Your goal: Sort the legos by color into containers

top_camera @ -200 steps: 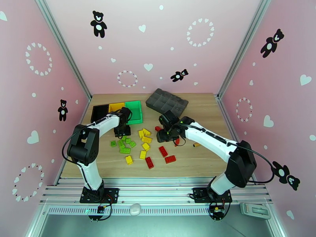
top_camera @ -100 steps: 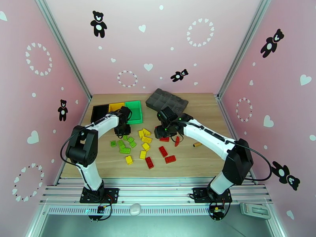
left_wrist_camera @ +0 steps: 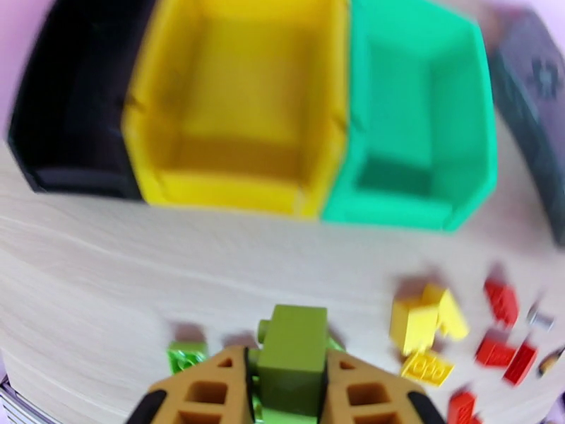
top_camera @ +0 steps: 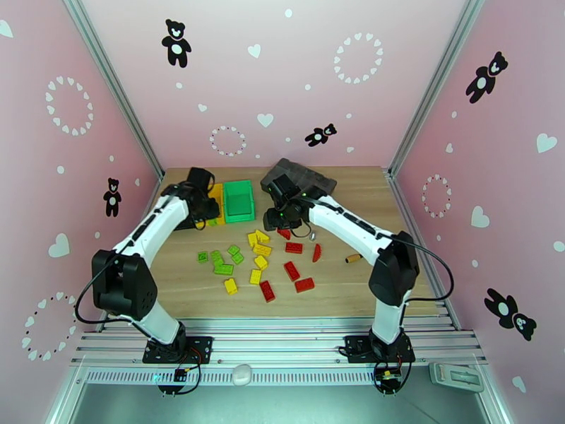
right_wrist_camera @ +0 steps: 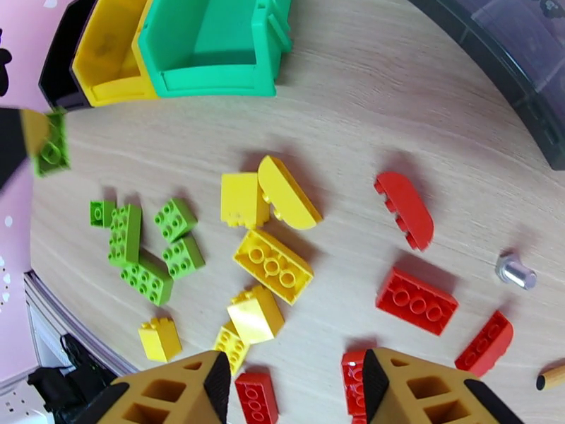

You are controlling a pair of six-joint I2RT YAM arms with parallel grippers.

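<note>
The left gripper should next carry the lime green lego (left_wrist_camera: 292, 337) outward over the empty inside of the yellow container and let go of the lego, since the container is outward and below.
My left gripper (left_wrist_camera: 289, 360) is shut on a lime green lego (left_wrist_camera: 292, 337) and holds it above the table, in front of the containers. They stand in a row: the black container (left_wrist_camera: 67, 128), the yellow container (left_wrist_camera: 240, 100) and the green container (left_wrist_camera: 417, 121). From above, the left gripper (top_camera: 201, 201) hangs over the black and yellow containers, beside the green container (top_camera: 239, 199). My right gripper (right_wrist_camera: 293, 390) is open with nothing between its fingers, high above the table. Yellow legos (right_wrist_camera: 272, 263) and green legos (right_wrist_camera: 145, 277) lie loose on the table.
A dark grey compartment tray (top_camera: 300, 179) sits at the back, right behind the right gripper (top_camera: 279, 217). A small silver metal piece (right_wrist_camera: 515, 270) and an orange-handled tool (top_camera: 352, 258) lie to the right of the red legos. Pink walls close in three sides.
The left gripper shut on a green lego at the pile, then rose and swung back-left toward the containers. The right arm moved back and left, toward the grey tray.
</note>
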